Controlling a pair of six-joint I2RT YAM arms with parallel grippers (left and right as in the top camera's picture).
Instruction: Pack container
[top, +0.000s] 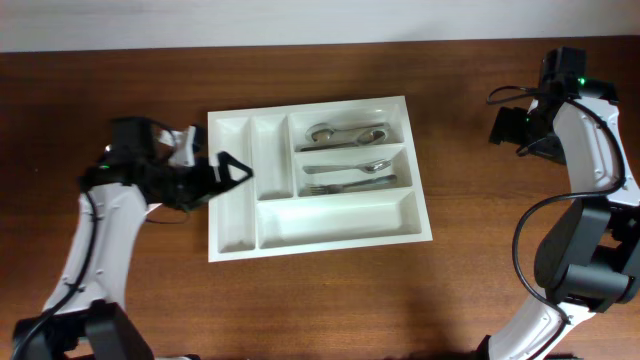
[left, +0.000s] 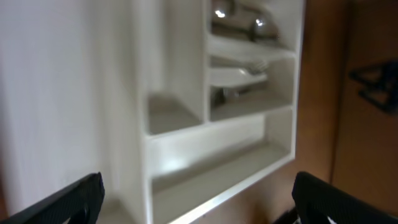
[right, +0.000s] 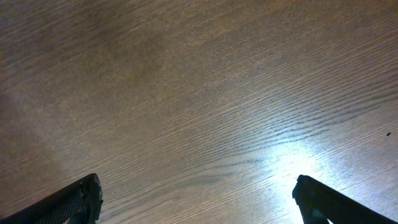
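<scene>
My left gripper moves from over the container (top: 340, 218) to the left in the overhead view next, past the container's edge, and down onto the tongs.
The white container (top: 340, 218) lies in the middle of the wooden table, with two narrow upright slots on its left and three long slots on its right. Two spoons (top: 345, 135) lie in the top long slot, and a fork and a spoon (top: 350, 176) in the middle one. The bottom long slot and both narrow slots look bare. My left gripper (top: 235, 170) hovers open over the container's left edge. In the left wrist view the gripper (left: 199, 200) holds nothing and the container (left: 186, 68) fills the left and middle, blurred, with brown table at the right. My right gripper (top: 508, 128) is open over bare wood, far right of the container; in the right wrist view the gripper (right: 199, 200) holds nothing.
The brown wooden table (top: 330, 310) runs to a pale wall along the back edge. The right arm's base and cables (top: 580, 260) stand at the right front. The left arm (top: 100, 240) reaches in from the left front.
</scene>
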